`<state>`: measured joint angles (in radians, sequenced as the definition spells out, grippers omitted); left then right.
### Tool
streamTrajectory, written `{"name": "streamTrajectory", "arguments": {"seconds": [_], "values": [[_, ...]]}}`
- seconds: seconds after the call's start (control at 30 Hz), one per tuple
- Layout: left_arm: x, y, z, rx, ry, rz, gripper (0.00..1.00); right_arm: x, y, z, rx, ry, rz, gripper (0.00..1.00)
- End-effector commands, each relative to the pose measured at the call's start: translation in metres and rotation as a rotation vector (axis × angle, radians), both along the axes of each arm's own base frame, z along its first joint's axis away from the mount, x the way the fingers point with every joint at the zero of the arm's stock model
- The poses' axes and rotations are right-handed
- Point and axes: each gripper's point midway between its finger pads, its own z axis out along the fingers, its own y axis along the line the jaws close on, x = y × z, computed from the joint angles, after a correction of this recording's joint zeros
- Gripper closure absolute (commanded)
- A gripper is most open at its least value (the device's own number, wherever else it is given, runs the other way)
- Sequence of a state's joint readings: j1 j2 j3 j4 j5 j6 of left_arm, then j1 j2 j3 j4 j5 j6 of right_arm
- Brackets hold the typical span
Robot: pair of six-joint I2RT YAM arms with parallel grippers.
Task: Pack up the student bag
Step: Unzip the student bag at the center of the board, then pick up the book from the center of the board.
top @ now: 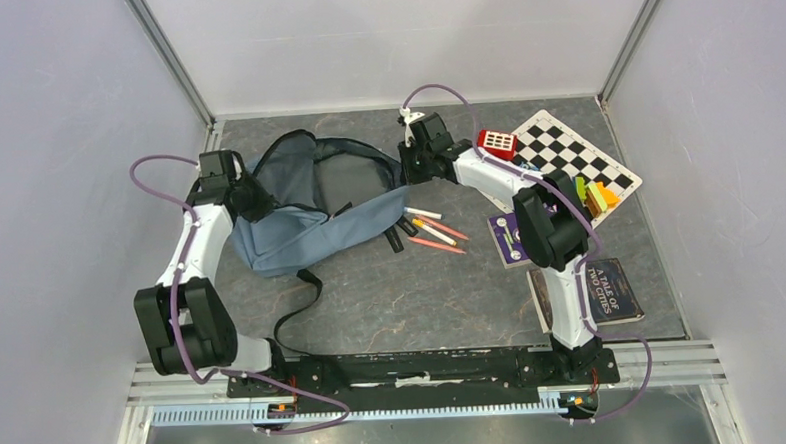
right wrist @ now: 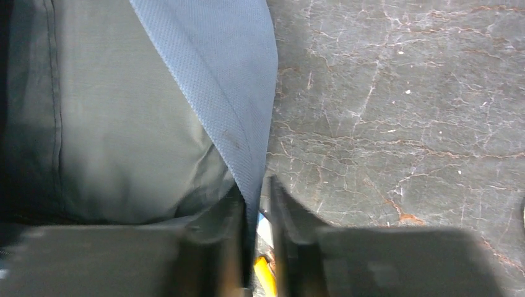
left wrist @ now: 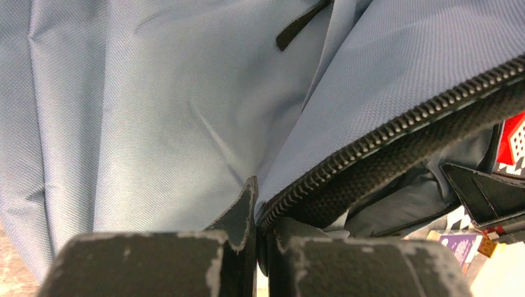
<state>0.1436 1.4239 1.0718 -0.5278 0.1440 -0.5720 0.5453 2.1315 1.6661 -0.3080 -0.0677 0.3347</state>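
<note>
My left gripper draws the bag's zipper edge (top: 268,207) (left wrist: 266,221) slightly back next, then opens to release that zipper edge, since the bag's main opening already gapes.
The student bag (top: 318,200), blue-grey with black zippers, lies on the dark table left of centre, its main opening gaping and a strap trailing toward the near edge. My left gripper (top: 258,196) is at the bag's left end. In the left wrist view the left gripper (left wrist: 260,207) is shut on the bag's zipper edge (left wrist: 396,124). My right gripper (top: 405,166) is at the bag's right edge. In the right wrist view the right gripper (right wrist: 255,198) has narrow jaws around the blue fabric rim (right wrist: 229,93), and the grey lining (right wrist: 124,124) shows to the left.
Several pencils and crayons (top: 434,230) lie just right of the bag. Further right are a purple booklet (top: 510,239), a red item (top: 497,142), a chessboard (top: 576,159), coloured blocks (top: 596,195) and a dark book (top: 612,290). Walls close in on three sides.
</note>
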Motion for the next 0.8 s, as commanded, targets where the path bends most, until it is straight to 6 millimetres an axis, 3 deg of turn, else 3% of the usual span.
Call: {"name": "streamTrajectory", "arguments": {"seconds": [0.0,0.17,0.23,0.3,0.4,0.77], "values": [[0.0,-0.002,0.011,-0.042,-0.108,-0.055,0.98,0.019,-0.013,0.051,0.014,-0.136,0.069,0.66],[-0.014,-0.017,-0.006,-0.112,-0.075,-0.096,0.95,0.015,-0.017,0.107,0.023,-0.246,0.153,0.23],[-0.018,-0.017,-0.011,-0.117,-0.056,-0.094,0.94,0.01,-0.032,0.118,0.006,-0.254,0.156,0.13],[-0.02,-0.018,-0.014,-0.12,-0.042,-0.093,0.91,0.006,-0.061,0.12,-0.02,-0.23,0.122,0.07],[-0.022,-0.017,-0.016,-0.116,-0.033,-0.083,0.87,-0.009,-0.109,0.106,-0.056,-0.146,0.082,0.05],[-0.023,-0.008,-0.011,-0.061,-0.023,-0.078,0.66,-0.09,-0.333,0.037,-0.082,0.096,-0.395,0.04]]}}
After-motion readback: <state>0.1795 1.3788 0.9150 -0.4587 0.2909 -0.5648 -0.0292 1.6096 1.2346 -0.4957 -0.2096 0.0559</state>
